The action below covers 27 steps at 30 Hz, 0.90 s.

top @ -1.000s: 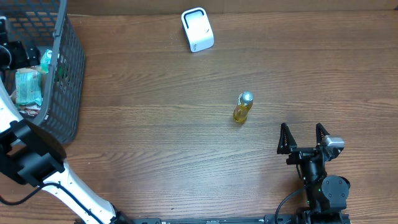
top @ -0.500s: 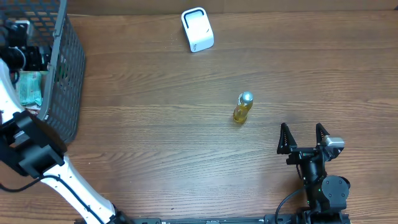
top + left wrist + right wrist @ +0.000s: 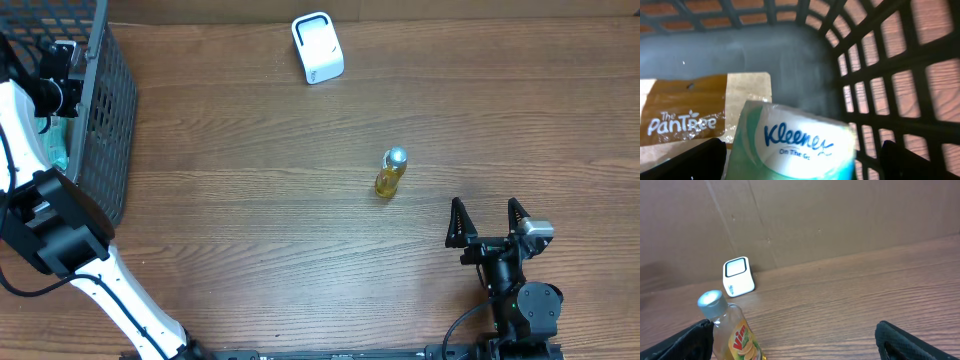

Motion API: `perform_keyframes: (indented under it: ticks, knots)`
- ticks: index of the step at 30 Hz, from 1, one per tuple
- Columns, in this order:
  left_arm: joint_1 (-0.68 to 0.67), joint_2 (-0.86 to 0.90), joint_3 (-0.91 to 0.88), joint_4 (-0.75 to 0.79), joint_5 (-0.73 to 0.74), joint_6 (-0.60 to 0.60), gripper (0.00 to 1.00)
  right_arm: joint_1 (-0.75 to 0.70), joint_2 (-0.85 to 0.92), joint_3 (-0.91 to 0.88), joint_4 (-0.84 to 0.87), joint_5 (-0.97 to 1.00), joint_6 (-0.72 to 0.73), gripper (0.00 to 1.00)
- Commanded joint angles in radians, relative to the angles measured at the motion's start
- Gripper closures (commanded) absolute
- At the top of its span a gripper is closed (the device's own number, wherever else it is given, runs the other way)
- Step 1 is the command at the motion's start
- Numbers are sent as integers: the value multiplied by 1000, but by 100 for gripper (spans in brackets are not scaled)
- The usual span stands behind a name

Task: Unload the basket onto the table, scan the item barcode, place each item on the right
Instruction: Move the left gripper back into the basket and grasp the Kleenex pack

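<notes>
My left gripper needs to sink over the Kleenex tissue pack [image 3: 55, 142], deeper into the mesh basket [image 3: 108, 120], and close across it, since its open fingers already straddle the pack.
My left gripper [image 3: 55, 85] hangs inside the dark mesh basket [image 3: 108, 120] at the table's far left. In the left wrist view its jaws stand open on either side of a green and white Kleenex tissue pack [image 3: 795, 145], without closing on it. A brown PanTree pouch [image 3: 690, 115] lies just behind the pack. A white barcode scanner [image 3: 317, 47] stands at the back of the table. My right gripper [image 3: 487, 222] rests open and empty near the front right, with a yellow Vim bottle [image 3: 391, 172] standing upright ahead of it to the left.
The basket's lattice wall [image 3: 880, 75] rises close on the right of my left gripper. In the right wrist view the bottle [image 3: 735, 330] stands by the left finger and the scanner [image 3: 738, 276] sits farther back against a cardboard wall.
My left gripper has moved right and down inside the basket. The right arm, bottle and scanner have not moved.
</notes>
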Motion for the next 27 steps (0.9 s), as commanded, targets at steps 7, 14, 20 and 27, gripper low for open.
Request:
perform_keyframes:
  ticks: [7,14,20,27]
  knots:
    - [-2,6,-107,56,-31,8,12,-4,-8,-11,6,-1,-5,0]
    - [-2,6,-106,64,-32,-24,29,-4,-8,-11,6,-1,-5,0]
    - [0,-9,-78,66,-34,-82,35,-4,-8,-11,6,-1,-5,0]
    - [1,-79,78,18,-95,-214,44,-4,-8,-11,6,-1,-5,0]
